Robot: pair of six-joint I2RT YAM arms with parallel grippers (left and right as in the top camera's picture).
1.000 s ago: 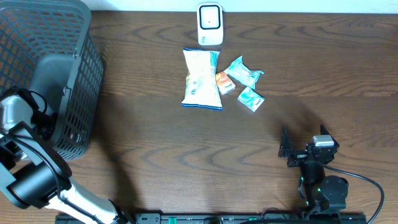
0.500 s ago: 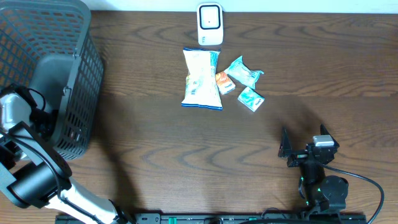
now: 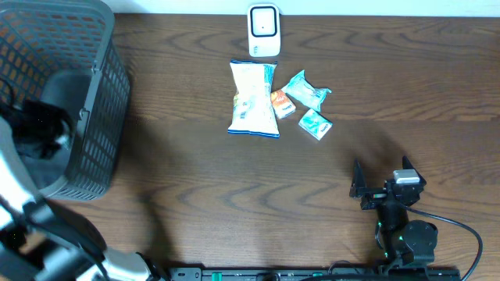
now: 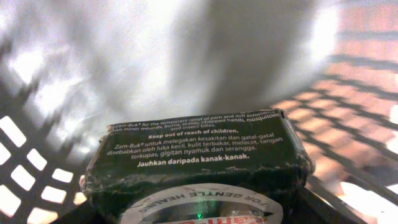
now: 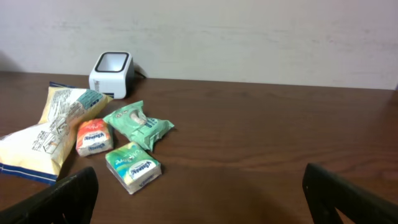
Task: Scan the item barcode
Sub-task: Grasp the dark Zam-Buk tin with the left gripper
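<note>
My left gripper needs to rise from the basket, go toward the scanner [image 3: 264, 31], then lower between the white bag and the green tissue pack and release, as bare wood shows there.
A dark green ointment box [image 4: 199, 146] with white print fills the lower part of the left wrist view, and my left gripper [image 4: 199, 214] is shut on it. The box hangs inside the grey basket [image 3: 98, 86], where the left gripper [image 3: 43, 129] shows as a dark blur. The white barcode scanner [image 3: 264, 31] stands at the table's far edge; it also shows in the right wrist view, scanner [image 5: 111, 73]. My right gripper [image 5: 202, 199] stands open and empty well above the wood, near the front edge [image 3: 361, 187].
In front of the scanner lie a large blue-edged bag [image 3: 254, 99], a small orange packet [image 3: 282, 103], a green packet [image 3: 306, 90] and a green tissue pack [image 3: 315, 123]. The basket's mesh walls surround the left gripper closely.
The left arm has shifted: its gripper now shows as a dark blur over the inside of the basket. The right arm and the table items have not moved.
</note>
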